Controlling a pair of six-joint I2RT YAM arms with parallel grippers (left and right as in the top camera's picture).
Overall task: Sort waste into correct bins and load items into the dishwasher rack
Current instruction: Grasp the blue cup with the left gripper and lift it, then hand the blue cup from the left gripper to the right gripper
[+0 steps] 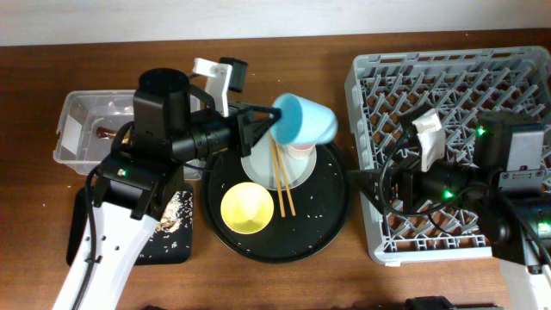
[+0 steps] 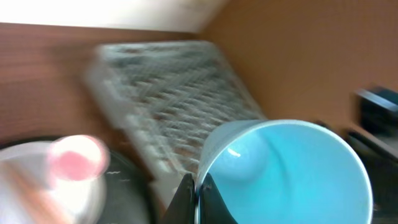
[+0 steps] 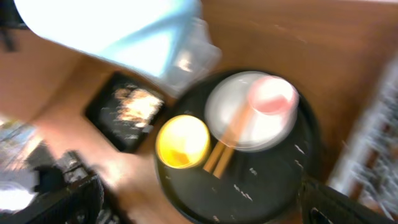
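The light-blue cup's closed end (image 1: 328,128) (image 3: 169,45) hangs to my right gripper's left in the overhead view, so next my right gripper needs to tilt up and reach around that end of the cup.
My left gripper (image 1: 274,117) is shut on the rim of the light-blue cup (image 1: 305,119) and holds it tilted above the round tray; the pinch shows in the left wrist view (image 2: 200,194) on the cup (image 2: 292,168). The pink cup (image 1: 300,151) stands on the grey-white plate (image 1: 261,164), partly under the blue cup. The chopsticks (image 1: 282,182) lie across the plate. The yellow bowl (image 1: 247,207) sits in front of it. The grey rack (image 1: 456,95) stands at the right. My right gripper (image 1: 366,182) is open and empty at the rack's left edge; it also shows in the right wrist view (image 3: 205,208).
The large round black tray (image 1: 327,220) holds the dishes and scattered rice grains. The clear tub (image 1: 82,112) is at the far left. The shallow black tray (image 1: 176,245) with food scraps lies in front of it, partly under my left arm.
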